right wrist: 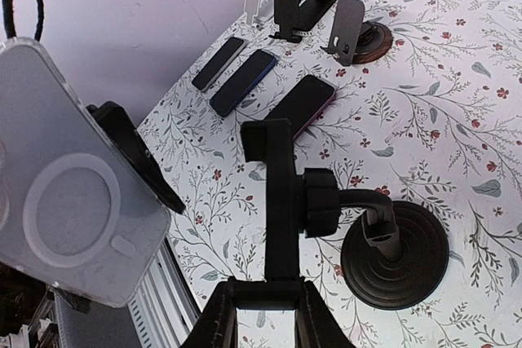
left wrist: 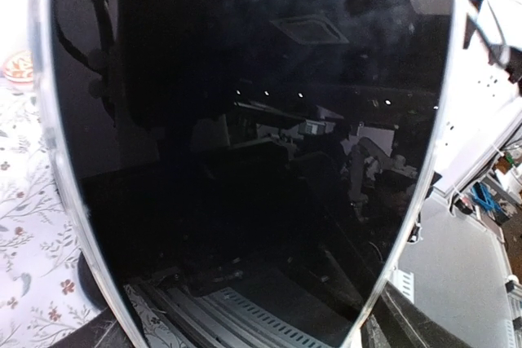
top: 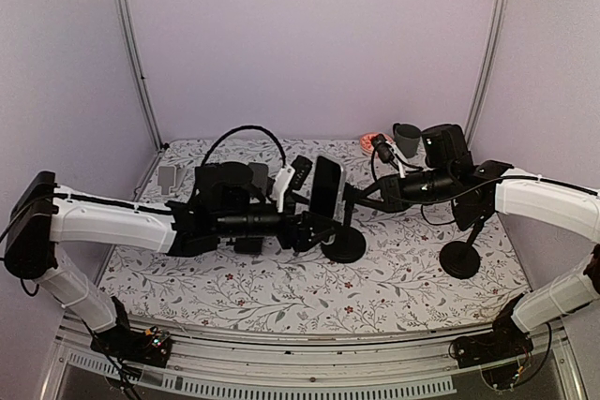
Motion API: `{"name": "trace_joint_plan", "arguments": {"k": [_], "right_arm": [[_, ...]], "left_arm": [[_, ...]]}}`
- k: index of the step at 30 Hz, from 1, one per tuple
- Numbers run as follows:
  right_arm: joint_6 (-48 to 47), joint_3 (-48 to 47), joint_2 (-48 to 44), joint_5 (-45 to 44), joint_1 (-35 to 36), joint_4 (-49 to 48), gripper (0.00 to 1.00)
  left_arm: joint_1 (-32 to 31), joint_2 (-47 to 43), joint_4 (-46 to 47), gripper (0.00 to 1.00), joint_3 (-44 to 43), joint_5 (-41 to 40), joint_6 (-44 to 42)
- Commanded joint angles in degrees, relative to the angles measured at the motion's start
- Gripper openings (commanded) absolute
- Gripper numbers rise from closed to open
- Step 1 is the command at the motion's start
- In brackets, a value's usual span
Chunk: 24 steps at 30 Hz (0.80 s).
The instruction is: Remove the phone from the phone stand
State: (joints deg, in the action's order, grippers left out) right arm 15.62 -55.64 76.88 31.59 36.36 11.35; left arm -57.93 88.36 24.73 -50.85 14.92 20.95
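The robot's right gripper will carry the empty phone stand outward to the clear tabletop beside the grey plate stand and let go of the phone stand's cradle.
The phone (top: 325, 186) stands upright above the table, clear of the stand, with my left gripper (top: 312, 224) shut on its lower part. Its black screen (left wrist: 245, 144) fills the left wrist view and hides most of my fingers. From the right wrist I see its back in a clear case (right wrist: 69, 201), well to the left of the stand and apart from it. The black phone stand (right wrist: 277, 193) has an empty cradle on a bent arm over a round base (right wrist: 394, 254). My right gripper (right wrist: 265, 292) is shut on the cradle's lower end.
Three phones (right wrist: 242, 81) lie flat in a row on the left side. Other stands (right wrist: 298, 7) and a grey plate stand on a brown base (right wrist: 351, 28) are behind them. A second round-based stand (top: 459, 258) is under my right arm, and a dark cup (top: 407, 140) is at the back.
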Motion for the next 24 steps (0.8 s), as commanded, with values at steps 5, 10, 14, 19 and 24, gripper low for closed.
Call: {"name": "trace_joint_plan", "arguments": {"k": [5,10,14,19,24], "right_arm": [[-0.5,-6.7,2.3,-3.1,-0.4,-2.7,0.00],[-1.4,-12.6,6.3,-3.8,-0.5,-3.3,0.00],[-2.2,-17.5,9.9,-4.6,-0.8,-3.6,0.00],[-2.9,-24.1,15.2,-5.3,-1.3,-4.0,0.00],[-3.6,-30.7,20.7,-5.5,-2.2,-4.1,0.00]], "left_arm": [[5.3,-11.4,3.9,0.32,6.2,-9.6,2.0],[7.5,-14.2,2.5,0.32,8.5,-11.9,2.8],[8.2,-15.2,2.3,0.32,9.6,-13.2,3.0],[8.6,-16.2,2.0,0.32,10.4,-14.9,2.9],[9.5,-17.5,1.4,0.32,11.5,-17.2,3.1]]}}
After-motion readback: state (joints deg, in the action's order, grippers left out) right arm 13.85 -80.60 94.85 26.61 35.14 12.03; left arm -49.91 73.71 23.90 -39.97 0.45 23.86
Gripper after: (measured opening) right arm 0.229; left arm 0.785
